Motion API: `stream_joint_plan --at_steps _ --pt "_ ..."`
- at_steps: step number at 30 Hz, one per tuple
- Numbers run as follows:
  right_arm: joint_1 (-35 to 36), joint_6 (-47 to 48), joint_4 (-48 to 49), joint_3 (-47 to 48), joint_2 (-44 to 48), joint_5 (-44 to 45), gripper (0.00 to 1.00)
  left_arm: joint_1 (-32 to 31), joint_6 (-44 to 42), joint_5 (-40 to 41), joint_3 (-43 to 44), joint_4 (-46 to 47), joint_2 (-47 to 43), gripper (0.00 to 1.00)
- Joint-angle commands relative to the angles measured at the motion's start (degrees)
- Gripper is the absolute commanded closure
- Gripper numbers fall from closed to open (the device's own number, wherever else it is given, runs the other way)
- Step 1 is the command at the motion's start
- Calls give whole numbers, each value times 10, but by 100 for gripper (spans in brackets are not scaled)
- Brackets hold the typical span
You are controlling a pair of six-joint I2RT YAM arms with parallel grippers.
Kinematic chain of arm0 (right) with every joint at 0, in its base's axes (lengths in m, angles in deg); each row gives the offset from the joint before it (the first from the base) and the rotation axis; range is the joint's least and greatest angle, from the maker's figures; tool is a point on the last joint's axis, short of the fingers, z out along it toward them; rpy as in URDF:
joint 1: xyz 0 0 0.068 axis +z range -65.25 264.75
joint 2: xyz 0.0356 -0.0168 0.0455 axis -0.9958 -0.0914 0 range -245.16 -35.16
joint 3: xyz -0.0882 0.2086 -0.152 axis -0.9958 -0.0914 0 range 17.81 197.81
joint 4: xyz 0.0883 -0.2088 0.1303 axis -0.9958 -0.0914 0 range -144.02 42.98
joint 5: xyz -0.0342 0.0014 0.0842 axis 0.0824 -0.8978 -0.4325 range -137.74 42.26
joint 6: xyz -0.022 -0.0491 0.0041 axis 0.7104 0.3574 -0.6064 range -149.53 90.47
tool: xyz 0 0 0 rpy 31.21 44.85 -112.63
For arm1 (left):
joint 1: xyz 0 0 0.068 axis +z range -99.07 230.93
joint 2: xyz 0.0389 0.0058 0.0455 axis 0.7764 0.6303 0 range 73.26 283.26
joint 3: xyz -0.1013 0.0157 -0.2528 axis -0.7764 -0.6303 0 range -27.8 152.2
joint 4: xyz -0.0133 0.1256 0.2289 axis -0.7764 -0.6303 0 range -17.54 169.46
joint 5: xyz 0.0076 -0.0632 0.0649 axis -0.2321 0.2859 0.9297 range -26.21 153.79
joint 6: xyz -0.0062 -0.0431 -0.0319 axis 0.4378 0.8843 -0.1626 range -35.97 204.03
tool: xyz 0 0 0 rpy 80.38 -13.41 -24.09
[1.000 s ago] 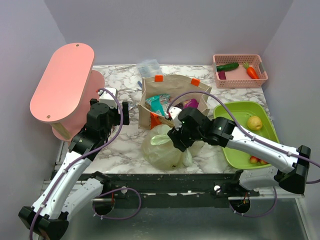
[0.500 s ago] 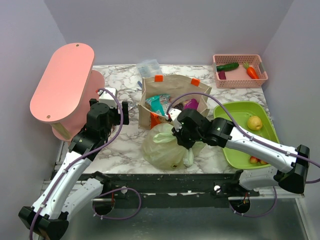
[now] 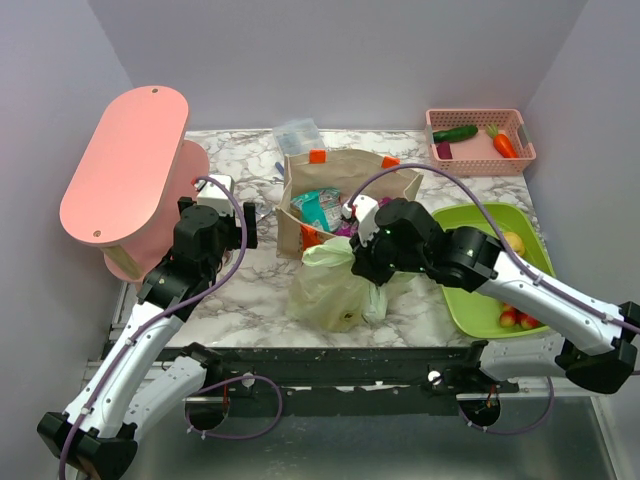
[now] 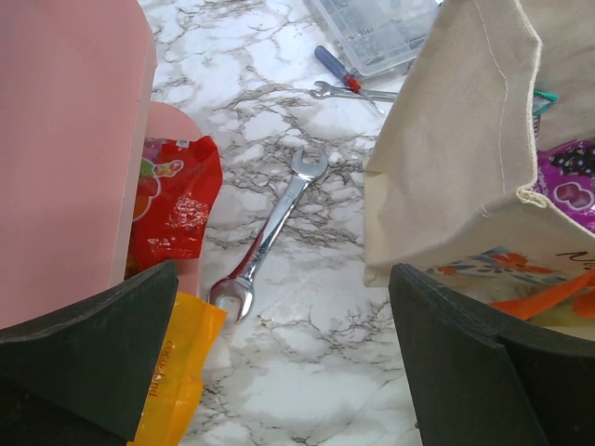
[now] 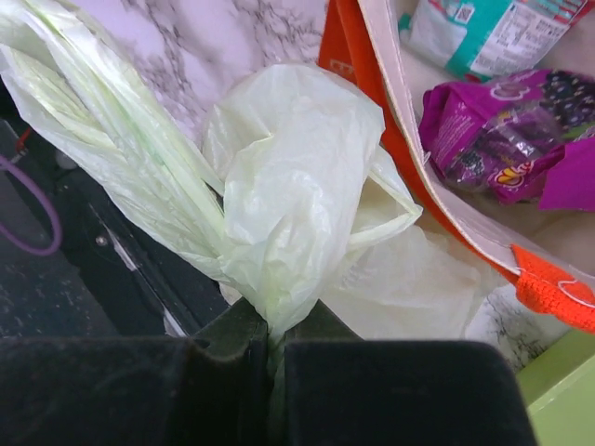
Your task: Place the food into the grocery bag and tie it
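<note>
My right gripper will lift the grocery bag over the tote's upright near rim, move outward, go down and let go, because the tote's opening is outward of the bag, behind that rim.
The pale green grocery bag sits near the table's front edge, in front of the canvas tote, its top drawn up into a bunch. My right gripper is shut on that bunched plastic. In the right wrist view the grocery bag rises out of my right gripper, pinched between the fingers. Food stays on the green tray: a yellow fruit and small red fruits. My left gripper hangs open left of the tote; the left wrist view shows my left gripper over bare marble, holding nothing.
The beige tote holds snack packets. A pink basket with cucumber and carrot stands at back right, a pink stand at left. A wrench and red and orange packets lie below my left gripper.
My right gripper has shut on the bag's gathered top and risen toward the tote, pulling the bag taller. The left arm has not moved.
</note>
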Motion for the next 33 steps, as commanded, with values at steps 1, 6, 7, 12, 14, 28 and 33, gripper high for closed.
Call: stream_joint_plan --at_steps 1,6,7,12,14,28,33 --pt "5 -9 9 42 23 -36 99 3 -7 20 -7 12 -1 2" --pt "5 -12 17 77 34 -50 99 3 -8 25 -7 13 -1 2" --pt "5 -11 18 83 35 -52 99 3 -8 25 -7 13 -1 1" --pt "5 -12 24 130 37 -61 99 3 -8 26 -7 13 1 2" --pt "5 -11 32 154 36 -66 99 3 -8 26 -7 13 2 1" --pt "5 21 218 273 32 17 99 3 -8 25 -6 12 2 1" --pt "5 54 283 286 8 94 99 3 -8 25 -6 12 1 1"
